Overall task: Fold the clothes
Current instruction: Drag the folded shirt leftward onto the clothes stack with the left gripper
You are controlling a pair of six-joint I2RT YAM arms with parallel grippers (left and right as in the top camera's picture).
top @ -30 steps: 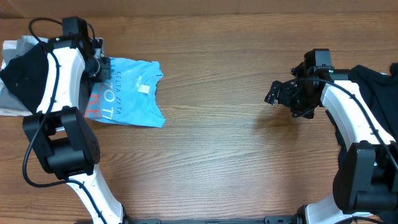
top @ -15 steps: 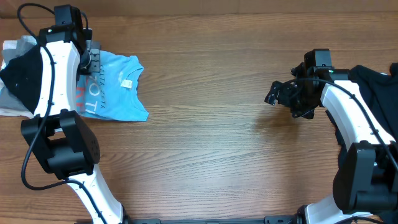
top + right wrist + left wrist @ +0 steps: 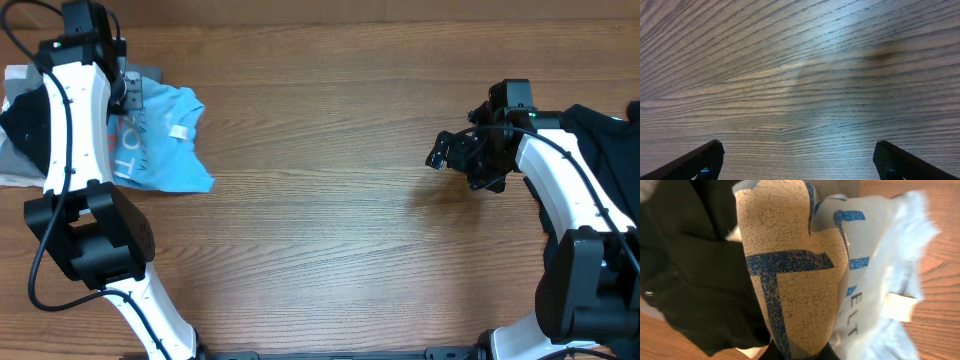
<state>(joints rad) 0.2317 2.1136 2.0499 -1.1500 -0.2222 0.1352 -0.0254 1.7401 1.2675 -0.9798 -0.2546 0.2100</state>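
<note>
The T-shirt [image 3: 160,140] is folded, so the left gripper needs to move over the pile of clothes [image 3: 25,130], to its left in the overhead view, and release the shirt.
The light blue T-shirt [image 3: 160,140] hangs from my left gripper at the far left of the table, its white tag up. My left gripper [image 3: 128,92] is shut on its upper left part, next to a pile of black [image 3: 28,120], grey and white clothes. In the left wrist view the pinched fold of blue shirt [image 3: 790,270] with cracked pale lettering fills the middle, and the black garment [image 3: 695,265] lies to its left. My right gripper [image 3: 445,150] is open and empty above bare wood at the right. More black cloth [image 3: 612,140] lies at the right edge.
The wooden table [image 3: 330,230] stretches between the two arms. The right wrist view shows only wood grain [image 3: 800,75] between its spread fingertips [image 3: 707,155].
My left gripper has lifted the light blue T-shirt higher and carried it leftward and a little toward the far edge, partly over the clothes pile. The right arm has not moved.
</note>
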